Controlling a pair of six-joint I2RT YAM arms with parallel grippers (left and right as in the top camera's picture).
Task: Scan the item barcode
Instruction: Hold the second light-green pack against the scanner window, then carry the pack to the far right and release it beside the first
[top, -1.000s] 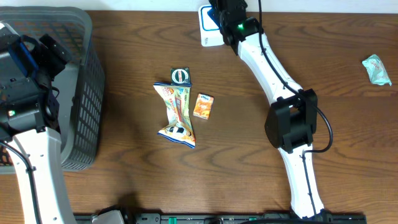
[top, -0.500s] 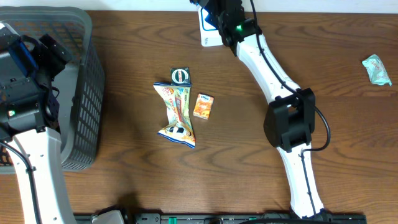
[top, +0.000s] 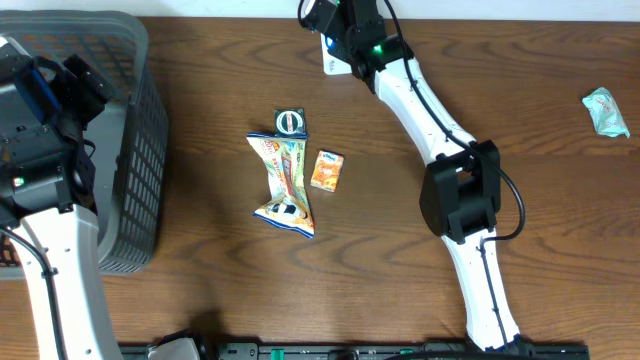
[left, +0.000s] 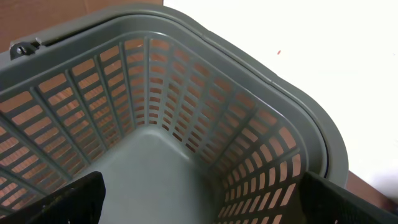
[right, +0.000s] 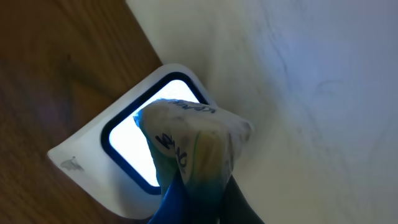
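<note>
Open table lies to the right in the overhead view, toward the pale green packet. I should swing my right gripper off the scanner (top: 333, 64) and that way next.
My right gripper (right: 199, 208) is shut on a crumpled snack packet (right: 193, 140), white and yellow-green with a blue lower part. The packet hangs right in front of the lit, blue-rimmed window of the white scanner (right: 93, 155). Seen from overhead, the right gripper (top: 325, 20) is at the table's far edge, over the scanner (top: 333, 64), and hides most of the packet. My left gripper (left: 211, 205) is open with nothing between its fingers, above the grey basket (left: 205, 93).
On the table's middle lie a long snack bag (top: 283, 185), a small orange box (top: 327, 170) and a small green pack (top: 290, 121). A pale green crumpled packet (top: 606, 110) lies at the far right. The grey basket (top: 140, 150) fills the left side.
The right gripper has moved a little to the left along the far edge with the packet, across the scanner. The left arm has not moved.
</note>
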